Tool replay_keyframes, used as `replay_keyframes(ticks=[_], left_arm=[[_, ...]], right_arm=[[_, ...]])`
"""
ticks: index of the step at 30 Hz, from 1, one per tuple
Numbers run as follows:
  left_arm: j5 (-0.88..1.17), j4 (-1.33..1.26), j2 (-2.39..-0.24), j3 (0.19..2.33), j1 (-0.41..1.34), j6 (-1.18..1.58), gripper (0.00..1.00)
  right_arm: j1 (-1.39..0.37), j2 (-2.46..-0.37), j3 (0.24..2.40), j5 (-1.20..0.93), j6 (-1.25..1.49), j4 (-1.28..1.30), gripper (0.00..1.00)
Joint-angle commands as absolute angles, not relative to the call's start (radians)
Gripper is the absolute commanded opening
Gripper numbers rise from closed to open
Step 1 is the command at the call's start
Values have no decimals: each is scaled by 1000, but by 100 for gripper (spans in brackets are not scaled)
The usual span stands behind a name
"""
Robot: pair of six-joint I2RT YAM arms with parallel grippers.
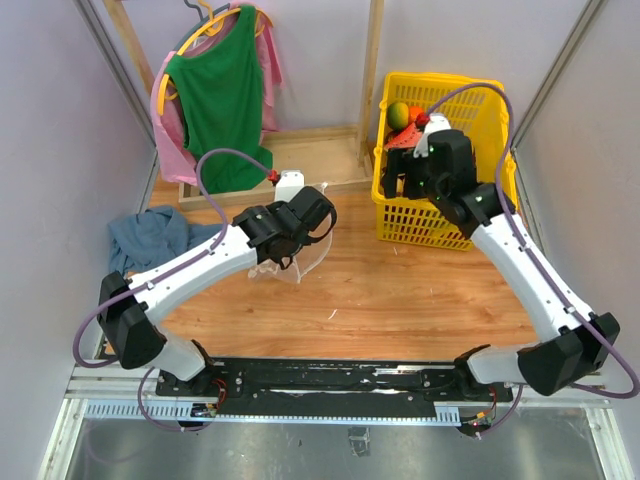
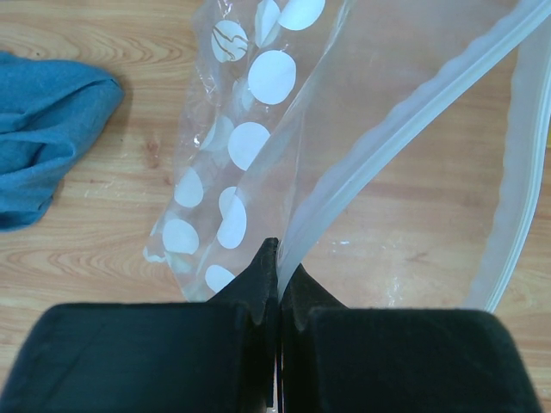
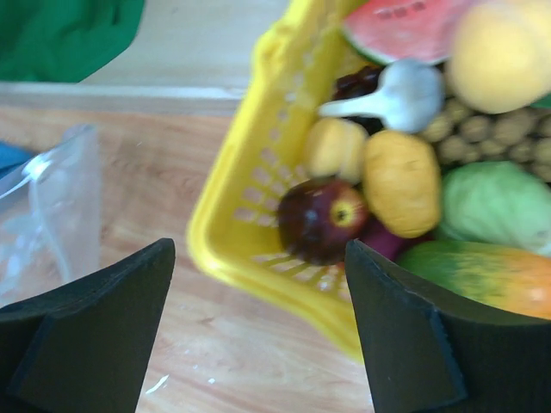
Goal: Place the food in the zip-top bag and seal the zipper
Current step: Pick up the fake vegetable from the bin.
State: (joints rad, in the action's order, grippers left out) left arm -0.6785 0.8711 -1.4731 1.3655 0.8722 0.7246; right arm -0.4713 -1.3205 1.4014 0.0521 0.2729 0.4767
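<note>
Next, my right gripper travels away from my base beyond the basket's near corner, then goes down onto the yellow-orange round fruit.
The zip-top bag, clear with white dots, hangs open over the wooden floor. My left gripper is shut on its pale zipper strip at the mouth edge. In the top view that gripper sits mid-table with the bag beneath it. The food lies in the yellow basket: a dark red-purple fruit, a yellow-orange round fruit and a green-orange mango. My right gripper stands open and empty above the basket's near-left corner, also seen from the top.
A blue cloth lies crumpled at the left. Green and pink shirts hang on a wooden rack at the back. The basket also holds a garlic bulb, a watermelon slice and a green cabbage.
</note>
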Motion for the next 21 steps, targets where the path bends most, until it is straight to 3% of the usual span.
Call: replay_keyframes(ticks=[1, 11, 21], left_arm=[[-681, 831, -1484, 1399, 856, 701, 0], [-652, 805, -1501, 1410, 845, 669, 0], [-624, 785, -1494, 1406, 844, 662, 0]], right_arm=[[-369, -1379, 1476, 60, 232, 530, 84], [-227, -1612, 1609, 38, 81, 568, 88], [-197, -1781, 1595, -69, 9, 561, 79]])
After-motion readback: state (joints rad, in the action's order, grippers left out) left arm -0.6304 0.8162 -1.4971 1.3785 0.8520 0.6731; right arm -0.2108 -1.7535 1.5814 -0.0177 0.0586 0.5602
